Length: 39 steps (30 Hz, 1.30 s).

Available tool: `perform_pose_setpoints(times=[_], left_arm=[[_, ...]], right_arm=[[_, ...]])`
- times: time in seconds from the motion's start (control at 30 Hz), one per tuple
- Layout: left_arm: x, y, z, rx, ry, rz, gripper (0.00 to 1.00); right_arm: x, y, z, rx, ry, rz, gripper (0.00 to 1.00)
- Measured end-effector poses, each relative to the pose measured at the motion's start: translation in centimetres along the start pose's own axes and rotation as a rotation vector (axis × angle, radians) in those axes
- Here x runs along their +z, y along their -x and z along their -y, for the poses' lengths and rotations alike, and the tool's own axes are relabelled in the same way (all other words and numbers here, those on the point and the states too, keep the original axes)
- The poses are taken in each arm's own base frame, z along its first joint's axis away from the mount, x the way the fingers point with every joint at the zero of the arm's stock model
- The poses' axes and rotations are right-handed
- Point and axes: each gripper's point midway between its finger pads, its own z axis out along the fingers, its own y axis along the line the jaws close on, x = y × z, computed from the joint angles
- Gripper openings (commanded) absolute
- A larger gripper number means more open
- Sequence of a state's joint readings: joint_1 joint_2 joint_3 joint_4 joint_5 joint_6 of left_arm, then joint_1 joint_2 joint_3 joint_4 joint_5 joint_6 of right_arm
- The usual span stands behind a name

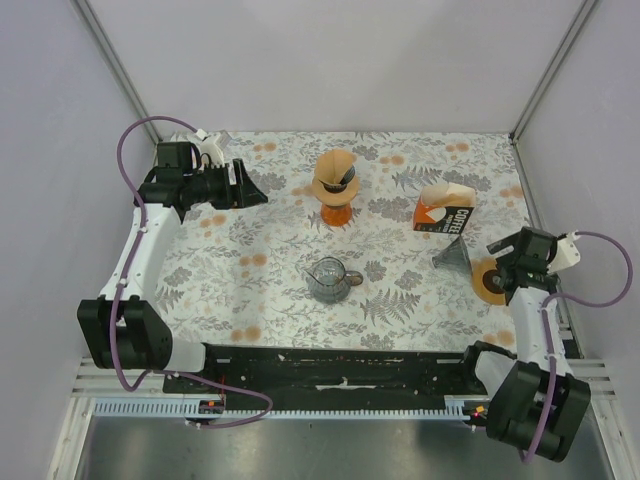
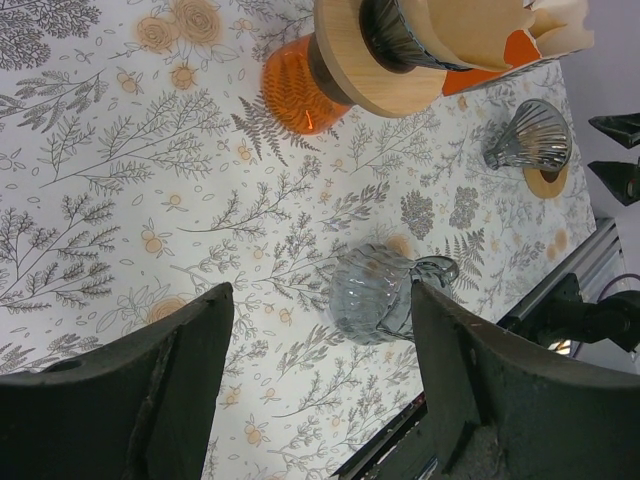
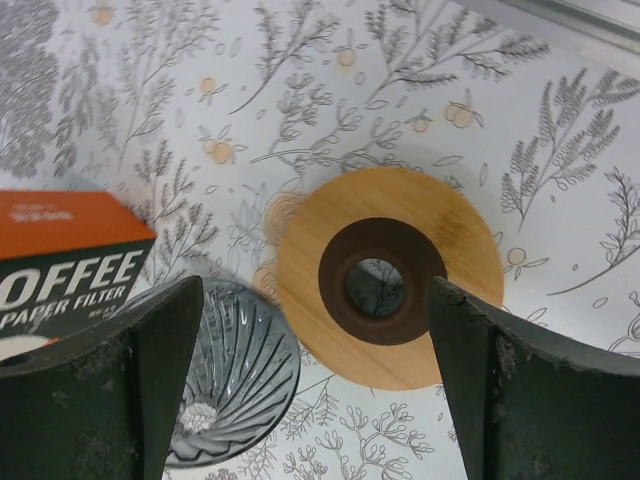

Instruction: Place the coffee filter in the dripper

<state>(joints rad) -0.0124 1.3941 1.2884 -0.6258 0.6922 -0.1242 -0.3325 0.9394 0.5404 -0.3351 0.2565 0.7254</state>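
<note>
The robot's right gripper will next go down away from the ribbed glass dripper, with one finger going into the wooden ring's hole and one just outside the dark collar around that hole.
A tan paper coffee filter [image 1: 333,168] sits in a dripper with a wooden collar [image 1: 335,190] on an orange glass stand [image 1: 336,213] at the table's back middle; the collar also shows in the left wrist view [image 2: 385,70]. A second ribbed glass dripper [image 1: 455,258] lies on its side with its wooden ring [image 1: 490,281] toward the right; it also shows in the right wrist view [image 3: 225,380]. My left gripper [image 1: 256,191] is open and empty, left of the stand. My right gripper [image 1: 497,262] is open and empty over the wooden ring [image 3: 390,290].
An orange and black coffee filter box [image 1: 445,212], with filters sticking out of its top, stands at the back right. A small glass pitcher [image 1: 328,279] stands in the middle; it also shows in the left wrist view [image 2: 375,295]. The table's metal rail runs along the near edge.
</note>
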Motion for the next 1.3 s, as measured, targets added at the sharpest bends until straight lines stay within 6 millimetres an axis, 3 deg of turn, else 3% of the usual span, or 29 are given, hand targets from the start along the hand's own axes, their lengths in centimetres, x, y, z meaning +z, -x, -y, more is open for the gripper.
perform_pose_setpoints(times=[0.17, 0.4, 0.57, 0.9, 1.13, 1.3], left_arm=[[0.0, 0.0, -0.1, -0.009, 0.004, -0.001, 0.76], [0.0, 0.0, -0.2, -0.009, 0.011, 0.000, 0.76], [0.0, 0.0, -0.2, -0.010, 0.013, 0.000, 0.76], [0.0, 0.0, -0.2, -0.010, 0.014, 0.001, 0.76], [0.0, 0.0, -0.2, -0.010, 0.013, 0.001, 0.75], [0.0, 0.0, -0.2, -0.010, 0.013, 0.001, 0.75]], right_arm=[[1.5, -1.1, 2.1, 0.085, -0.111, -0.048, 0.97], [2.5, -3.1, 5.0, 0.086, -0.281, -0.117, 0.68], [2.4, -3.0, 5.5, 0.107, -0.312, -0.105, 0.58], [1.3, -1.5, 5.5, 0.126, -0.301, -0.040, 0.62], [2.1, -3.2, 6.4, 0.099, -0.351, -0.106, 0.66], [2.5, -3.7, 6.6, 0.086, -0.368, -0.130, 0.64]])
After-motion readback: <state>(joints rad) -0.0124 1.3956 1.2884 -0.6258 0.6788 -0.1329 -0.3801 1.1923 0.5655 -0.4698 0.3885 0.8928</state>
